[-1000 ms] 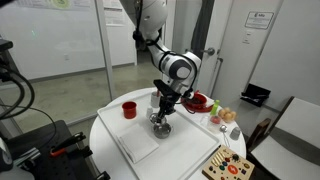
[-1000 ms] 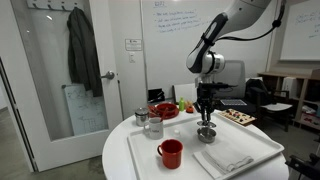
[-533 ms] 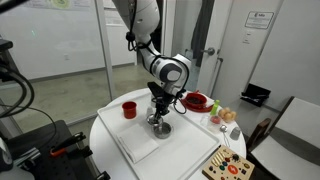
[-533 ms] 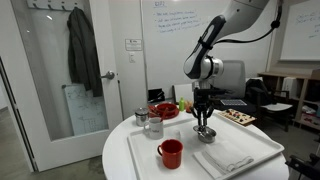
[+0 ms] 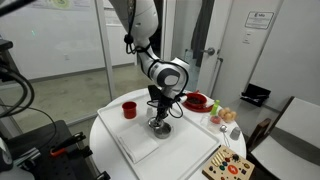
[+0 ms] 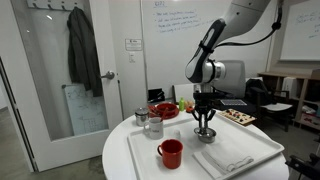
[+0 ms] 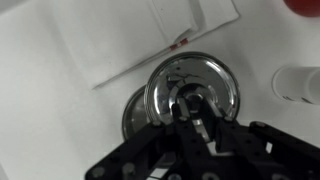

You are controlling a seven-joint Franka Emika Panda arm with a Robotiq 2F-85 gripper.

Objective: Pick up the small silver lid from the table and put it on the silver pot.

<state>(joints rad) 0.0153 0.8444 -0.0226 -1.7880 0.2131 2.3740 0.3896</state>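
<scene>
I need to shift my gripper down and to its left in the wrist view and lower the lid onto the silver pot's rim (image 7: 132,117), which peeks out there.
In the wrist view my gripper (image 7: 196,108) is shut on the knob of the small silver lid (image 7: 222,85), a shiny round disc. The silver pot (image 7: 134,112) shows as a dark-rimmed round edge under the lid's left side, mostly hidden by it. In both exterior views the gripper (image 5: 160,118) (image 6: 204,124) points straight down over the white tray (image 5: 135,148) (image 6: 245,140). The shiny metal below it (image 5: 160,127) (image 6: 205,134) is the lid, held in the gripper, and the pot beneath it.
A red cup (image 5: 129,109) (image 6: 171,153) stands on the tray's corner. A folded white cloth (image 6: 226,160) (image 7: 170,40) lies beside the pot. A red bowl (image 5: 197,100) (image 6: 165,110), a glass jar (image 6: 153,125) and a wooden board with coloured pieces (image 5: 228,165) stand around the tray.
The gripper has moved down a little over the tray and the arm has swung with it. The jaws stay shut on the lid.
</scene>
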